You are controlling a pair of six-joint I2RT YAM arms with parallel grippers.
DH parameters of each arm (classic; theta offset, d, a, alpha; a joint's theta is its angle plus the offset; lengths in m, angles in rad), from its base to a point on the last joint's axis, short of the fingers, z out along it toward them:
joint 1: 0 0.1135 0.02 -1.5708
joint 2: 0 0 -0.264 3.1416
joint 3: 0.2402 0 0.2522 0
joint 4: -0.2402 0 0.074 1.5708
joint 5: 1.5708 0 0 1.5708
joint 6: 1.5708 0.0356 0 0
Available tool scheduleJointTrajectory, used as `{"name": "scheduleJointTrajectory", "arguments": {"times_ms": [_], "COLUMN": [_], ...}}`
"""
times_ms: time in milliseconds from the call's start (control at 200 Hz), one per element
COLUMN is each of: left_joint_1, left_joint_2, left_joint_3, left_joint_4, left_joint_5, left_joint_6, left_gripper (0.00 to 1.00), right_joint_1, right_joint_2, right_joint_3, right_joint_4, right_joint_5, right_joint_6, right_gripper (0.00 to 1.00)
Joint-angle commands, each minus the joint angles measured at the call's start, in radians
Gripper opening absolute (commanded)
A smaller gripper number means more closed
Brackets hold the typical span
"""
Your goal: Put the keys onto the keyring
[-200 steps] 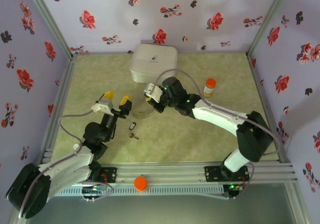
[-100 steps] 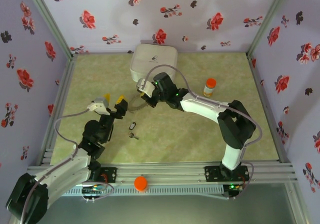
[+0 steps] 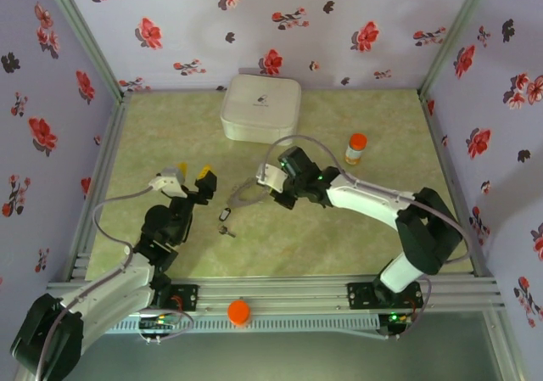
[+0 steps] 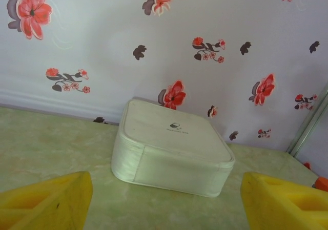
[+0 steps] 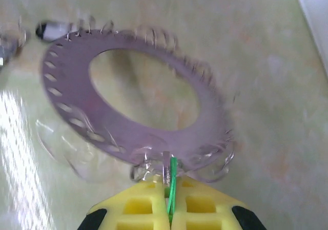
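Note:
I should draw my right gripper back and bring the keyring down onto bare tabletop, clear of the dark key, and then I should release it.
The keyring, a flat grey-purple ring with slots and wire loops round its edge, hangs just ahead of my right gripper. That gripper is shut on the bright green tab and a metal loop at the ring's near edge. From above, the right gripper holds the keyring over mid-table. The dark key lies on the table just in front of it and also shows beyond the ring. My left gripper stands open left of the key, nothing between its yellow fingers.
A white rounded-square case sits at the back centre, straight ahead of the left gripper as the case. An orange-capped bottle stands behind the right arm. Flowered walls close three sides.
The right gripper has pulled back from beside the case toward the table's middle, bringing the keyring nearer the dark key. The left arm has barely moved.

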Motion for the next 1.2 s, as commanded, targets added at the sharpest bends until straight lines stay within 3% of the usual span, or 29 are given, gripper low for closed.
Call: {"name": "scheduleJointTrajectory", "arguments": {"times_ms": [0, 315, 605, 770, 950, 1195], "left_joint_1": [0.008, 0.009, 0.010, 0.012, 0.016, 0.018], "left_joint_2": [0.018, 0.082, 0.083, 0.126, 0.175, 0.213], "left_joint_3": [0.000, 0.017, 0.051, 0.108, 0.149, 0.219], "left_joint_4": [0.010, 0.040, -0.054, -0.133, -0.167, -0.251], "left_joint_5": [-0.004, -0.008, 0.039, 0.085, 0.125, 0.175], "left_joint_6": [-0.016, -0.012, -0.003, 0.014, 0.014, 0.007], "left_gripper": [0.77, 0.78, 0.77, 0.78, 0.79, 0.79], "right_joint_1": [-0.011, -0.012, -0.012, -0.014, -0.017, -0.077], "right_joint_2": [-0.051, -0.026, -0.019, -0.012, -0.046, -0.234], "right_joint_3": [-0.044, -0.081, -0.113, -0.127, -0.126, -0.117], "right_joint_4": [-0.159, -0.394, -0.439, -0.438, -0.438, -0.400], "right_joint_5": [0.061, 0.153, 0.196, 0.201, 0.200, 0.106], "right_joint_6": [-0.071, -0.105, -0.097, -0.120, -0.102, -0.035], "right_gripper": [0.00, 0.00, 0.00, 0.10, 0.28, 0.32]}}
